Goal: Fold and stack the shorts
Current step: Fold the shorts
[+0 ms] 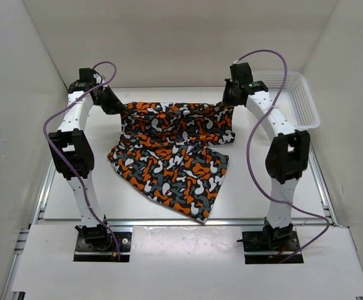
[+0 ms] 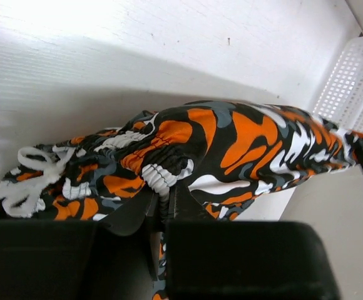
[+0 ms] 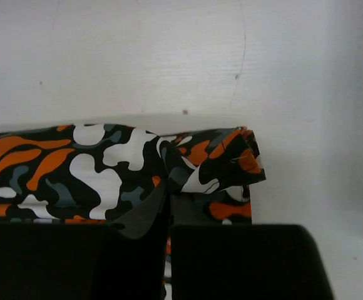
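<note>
The shorts' lower part (image 1: 130, 160) lies spread in front, so I should move my left gripper back and left in the overhead view and release the waistband over it.
The shorts (image 1: 172, 150), printed in orange, black, white and grey blotches, hang stretched between my two grippers at the back of the table, with the lower part trailing onto the table toward the front. My left gripper (image 1: 120, 109) is shut on the gathered waistband (image 2: 159, 181) at the shorts' left end, and the white drawstring (image 2: 28, 178) dangles beside it. My right gripper (image 1: 226, 100) is shut on a folded edge of the shorts (image 3: 219, 162) at the right end. In both wrist views the black fingers press together with fabric between them.
A white plastic mesh basket (image 1: 297, 100) stands at the back right, just right of my right arm. White walls close in the table at the back and both sides. Purple cables loop beside each arm.
</note>
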